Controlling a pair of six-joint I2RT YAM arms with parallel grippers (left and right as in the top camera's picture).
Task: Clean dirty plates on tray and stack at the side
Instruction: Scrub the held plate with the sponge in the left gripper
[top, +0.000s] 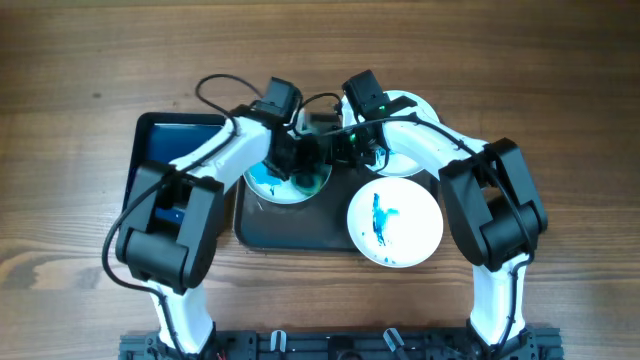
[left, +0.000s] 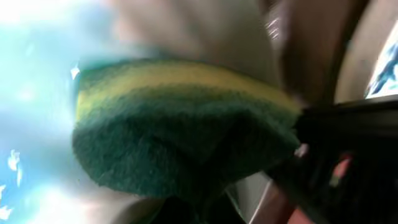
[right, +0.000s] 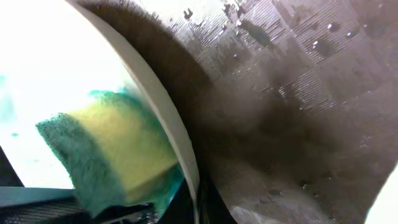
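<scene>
I should lift and tip the plate with my right gripper, then lower it onto its spot in the grey tray and let go, because wet blue smears cover it.
The dark grey tray (top: 300, 228) lies mid-table. A white plate (top: 268, 185) smeared blue sits on its left part. My left gripper (top: 298, 160) is over that plate, shut on a green and yellow sponge (left: 186, 124) pressed to the plate. My right gripper (top: 335, 150) is shut on that plate's rim (right: 180, 149), with the sponge (right: 106, 155) just beyond it. A second plate (top: 395, 222) with a blue streak lies at the front right. A third white plate (top: 405, 160) lies behind it, partly hidden by my right arm.
A smaller dark blue tray (top: 170, 140) lies at the left, partly under my left arm. The grey tray's floor (right: 298, 112) is wet with drops. Bare wooden table (top: 560, 120) surrounds the trays.
</scene>
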